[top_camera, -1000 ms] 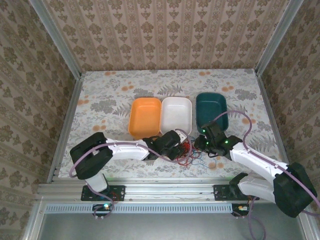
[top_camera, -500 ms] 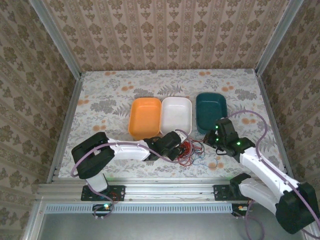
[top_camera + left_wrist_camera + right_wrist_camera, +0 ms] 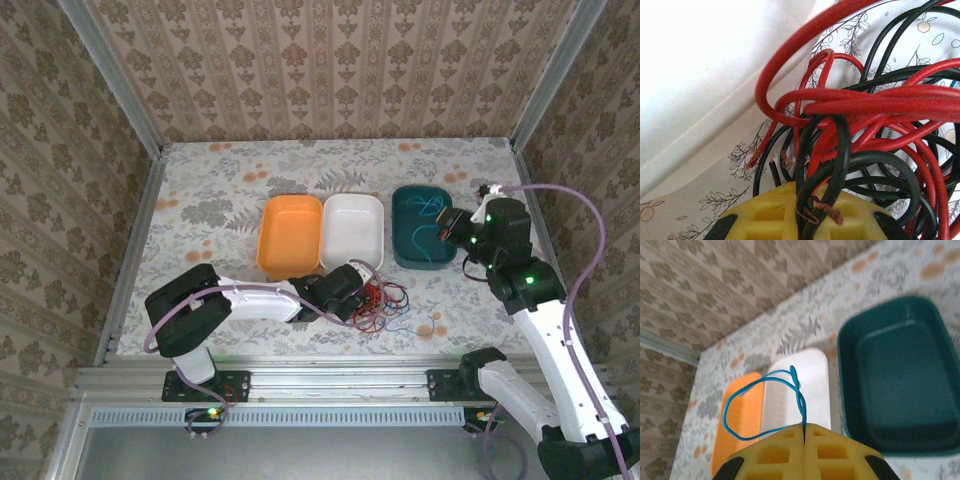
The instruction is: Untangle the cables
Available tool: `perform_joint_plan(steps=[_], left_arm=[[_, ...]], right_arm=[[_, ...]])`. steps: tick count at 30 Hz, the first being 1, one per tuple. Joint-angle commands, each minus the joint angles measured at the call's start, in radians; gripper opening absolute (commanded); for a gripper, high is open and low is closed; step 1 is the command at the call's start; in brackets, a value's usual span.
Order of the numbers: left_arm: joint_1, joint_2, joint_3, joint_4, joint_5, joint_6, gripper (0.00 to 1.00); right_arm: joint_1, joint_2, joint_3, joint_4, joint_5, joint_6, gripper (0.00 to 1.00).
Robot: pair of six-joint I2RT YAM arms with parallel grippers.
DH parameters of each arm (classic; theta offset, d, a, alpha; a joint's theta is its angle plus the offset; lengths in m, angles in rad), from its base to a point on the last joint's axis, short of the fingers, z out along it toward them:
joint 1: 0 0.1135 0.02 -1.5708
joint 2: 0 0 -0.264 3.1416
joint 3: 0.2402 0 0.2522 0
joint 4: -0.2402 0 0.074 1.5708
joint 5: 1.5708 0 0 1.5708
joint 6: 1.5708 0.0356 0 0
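Next, my right gripper will lower toward the teal tray's bottom, tipping its fingers downward, to release the thin blue-green cable point(image 3: 801, 401) there, because the cable's loop hangs high above.
The tangle of red and black cables point(image 3: 378, 302) lies on the table in front of the white tray. My left gripper point(image 3: 352, 294) is down at its left edge. Its yellow fingers point(image 3: 765, 216) are shut on a black cable point(image 3: 811, 200), with red loops point(image 3: 790, 65) piled just ahead of them. My right gripper point(image 3: 456, 226) is raised over the teal tray point(image 3: 404, 196). It is shut on a thin blue-green cable point(image 3: 801, 401), whose loop point(image 3: 431, 214) hangs free from the closed fingertips point(image 3: 804, 434).
Three trays stand in a row behind the tangle: orange point(image 3: 290, 235), white point(image 3: 352, 230) and teal point(image 3: 900, 385). A loose blue strand point(image 3: 402, 326) lies on the table to the right of the tangle. Metal rails and patterned walls border the table.
My right gripper shut on the blue-green cable at the tangle, then lifted it away to the right and back, over the teal tray. My left gripper closed on the tangle and stayed there.
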State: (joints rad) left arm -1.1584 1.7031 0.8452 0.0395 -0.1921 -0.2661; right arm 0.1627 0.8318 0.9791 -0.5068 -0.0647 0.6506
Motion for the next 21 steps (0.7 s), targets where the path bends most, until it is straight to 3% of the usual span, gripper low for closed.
perform_joint_plan(steps=[1,12,13,14,15,16,18,21], left_arm=[[-0.007,0.013,-0.011,-0.058,-0.024,-0.023,0.00],[-0.009,-0.040,-0.016,-0.021,-0.028,-0.035,0.00],[-0.009,-0.046,-0.025,0.000,-0.023,-0.036,0.00],[-0.009,-0.053,-0.034,0.018,-0.020,-0.036,0.00],[-0.010,-0.061,-0.044,0.042,-0.024,-0.039,0.00],[-0.009,-0.068,-0.057,0.063,-0.025,-0.040,0.00],[-0.010,-0.079,-0.073,0.091,-0.026,-0.039,0.00],[-0.008,-0.082,-0.086,0.113,-0.035,-0.042,0.00]], right_arm=[[-0.034,0.069,0.047,0.018,0.039,-0.052,0.00],[-0.072,0.483,-0.030,0.279,0.092,0.002,0.00],[-0.072,0.512,-0.031,0.292,0.091,0.006,0.05],[-0.072,0.531,-0.031,0.298,0.089,0.014,0.21],[-0.071,0.544,-0.030,0.291,0.088,0.027,0.43],[-0.071,0.547,-0.030,0.273,0.090,0.037,0.54],[-0.064,0.527,-0.044,0.249,0.101,0.043,0.65],[-0.040,0.452,-0.096,0.226,0.116,0.034,0.68]])
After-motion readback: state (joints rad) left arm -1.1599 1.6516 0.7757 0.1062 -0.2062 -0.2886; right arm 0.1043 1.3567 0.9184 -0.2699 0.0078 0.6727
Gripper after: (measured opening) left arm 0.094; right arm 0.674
